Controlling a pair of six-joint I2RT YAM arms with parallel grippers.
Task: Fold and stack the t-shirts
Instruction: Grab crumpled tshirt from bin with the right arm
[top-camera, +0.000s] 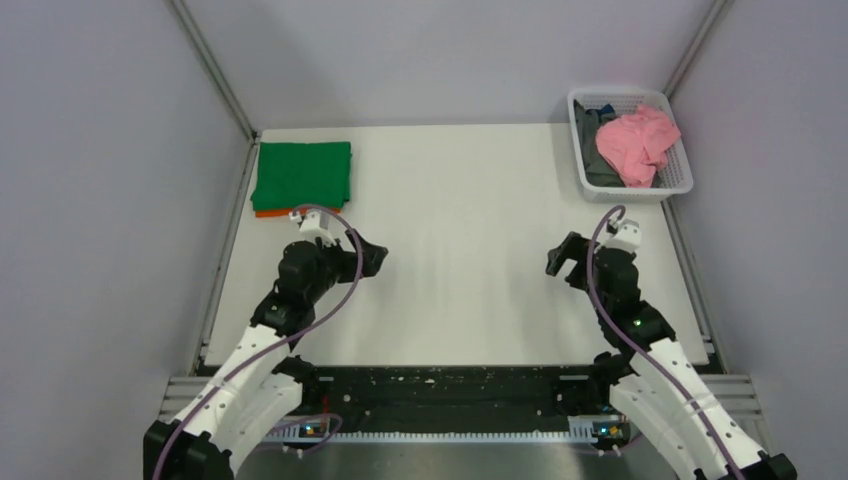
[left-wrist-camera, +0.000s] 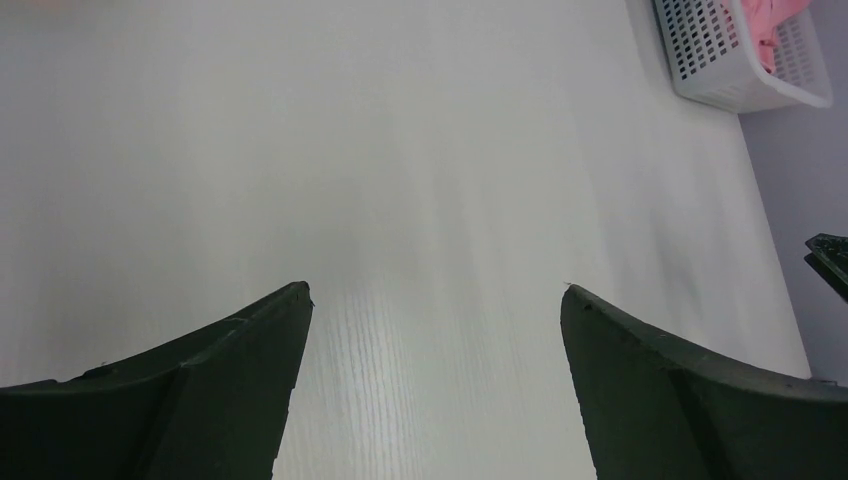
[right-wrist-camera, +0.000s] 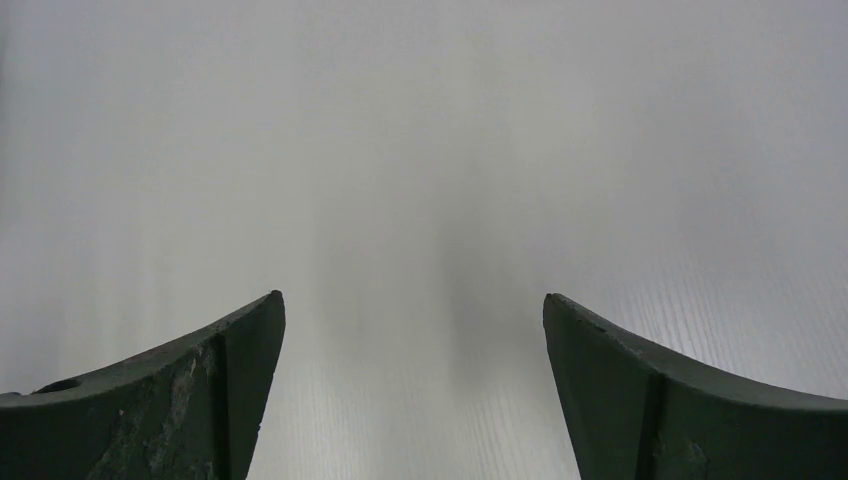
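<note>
The light pink t-shirt lies uppermost in the basket. Next, my right gripper moves outward over the basket's rim and down to close on the light pink t-shirt's far half (top-camera: 641, 129).
A folded green t-shirt (top-camera: 302, 174) lies at the table's far left on top of a folded orange t-shirt (top-camera: 270, 212), of which only a thin edge shows. A crumpled light pink t-shirt (top-camera: 638, 145) and a dark grey t-shirt (top-camera: 594, 150) lie in the white basket (top-camera: 683, 163) at the far right; the pink one also shows in the left wrist view (left-wrist-camera: 765, 25). My left gripper (top-camera: 372, 258) is open and empty over bare table (left-wrist-camera: 436, 290). My right gripper (top-camera: 562, 258) is open and empty over bare table (right-wrist-camera: 412, 298).
The white lattice basket (left-wrist-camera: 705, 60) stands at the far right corner. Grey walls with metal posts enclose the white table (top-camera: 460, 230) on three sides. A black strip runs along the near edge by the arm bases.
</note>
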